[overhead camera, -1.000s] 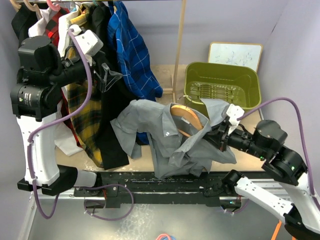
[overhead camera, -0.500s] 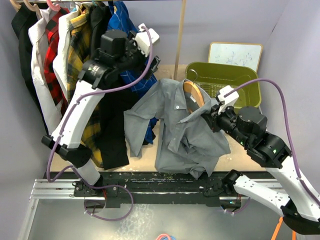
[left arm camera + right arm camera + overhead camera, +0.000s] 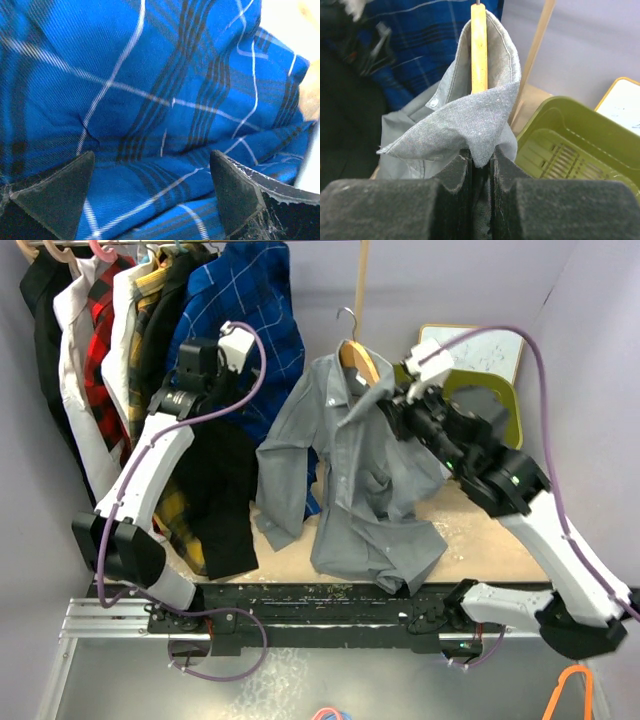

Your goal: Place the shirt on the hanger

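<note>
Next, my right gripper should rise outward to release the hanger [image 3: 352, 356] on the bar's bare part [image 3: 334, 241] beside the post, since that part of the bar lies outward of and above my gripper.
The light-grey shirt [image 3: 362, 475] hangs draped over the tan wooden hanger [image 3: 352, 356], held up in the air near the rail's upright post. The hanger's metal hook [image 3: 347, 318] points up, free of the rail. My right gripper [image 3: 395, 410] is shut on the shirt's collar and the hanger's shoulder; in the right wrist view the grey collar [image 3: 465, 120] is pinched between the fingers [image 3: 456, 170], with the hanger arm [image 3: 479, 50] rising above. My left gripper [image 3: 152, 172] is open and empty, pressed close against the blue check shirt [image 3: 235, 335].
Several garments hang on the rail at the back left, among them black ones [image 3: 215, 490]. A wooden post [image 3: 358, 290] stands behind the hanger. An olive-green bin [image 3: 500, 405] and a whiteboard [image 3: 490, 345] sit at the back right.
My right arm has lifted the shirt and hanger from low over the table up toward the rail. My left arm swung right, then settled against the blue check shirt.
</note>
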Motion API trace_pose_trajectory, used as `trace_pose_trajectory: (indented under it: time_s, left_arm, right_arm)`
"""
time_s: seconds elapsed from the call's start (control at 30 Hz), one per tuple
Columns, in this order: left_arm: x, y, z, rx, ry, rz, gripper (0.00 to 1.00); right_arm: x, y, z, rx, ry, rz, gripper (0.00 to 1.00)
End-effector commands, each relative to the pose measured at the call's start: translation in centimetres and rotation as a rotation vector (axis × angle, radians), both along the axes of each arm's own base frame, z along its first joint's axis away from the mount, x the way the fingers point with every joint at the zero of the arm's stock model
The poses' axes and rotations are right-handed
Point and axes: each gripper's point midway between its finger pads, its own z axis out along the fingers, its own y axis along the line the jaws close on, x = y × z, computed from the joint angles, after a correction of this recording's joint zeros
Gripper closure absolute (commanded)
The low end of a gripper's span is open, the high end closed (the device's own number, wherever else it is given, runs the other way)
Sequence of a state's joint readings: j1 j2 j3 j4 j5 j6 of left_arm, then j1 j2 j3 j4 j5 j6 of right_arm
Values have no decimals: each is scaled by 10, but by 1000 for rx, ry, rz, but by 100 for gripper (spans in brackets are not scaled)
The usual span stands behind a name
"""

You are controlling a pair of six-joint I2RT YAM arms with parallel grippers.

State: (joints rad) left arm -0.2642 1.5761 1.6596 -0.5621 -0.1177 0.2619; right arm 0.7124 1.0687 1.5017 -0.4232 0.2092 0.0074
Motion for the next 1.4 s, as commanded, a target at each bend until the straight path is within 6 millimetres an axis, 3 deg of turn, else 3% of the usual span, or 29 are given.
trace_pose_trajectory:
  time_s: [0.0, 0.2, 0.4, 0.63, 0.9, 1.37]
  left_arm:
    - [-25, 14, 17, -9, -80, 36, 1]
    - [-56, 8, 16, -26, -40, -61, 1]
    - [-82, -7, 19, -73, 28, -162, 1]
    - [-102, -20, 25, -129, 82, -242, 1]
    - [-101, -10, 27, -174, 73, -184, 1]
    - [-93, -1, 24, -170, 63, -121, 1]
  right_arm:
    - [44, -3, 68, 80, -181, -169, 100]
    - [81, 13, 95, 89, -247, -236, 100]
    - [97, 27, 120, 122, -315, -234, 100]
    - [109, 26, 153, 200, -392, -283, 100]
    - [132, 29, 158, 269, -383, -366, 100]
    - [165, 41, 146, 295, -343, -423, 100]
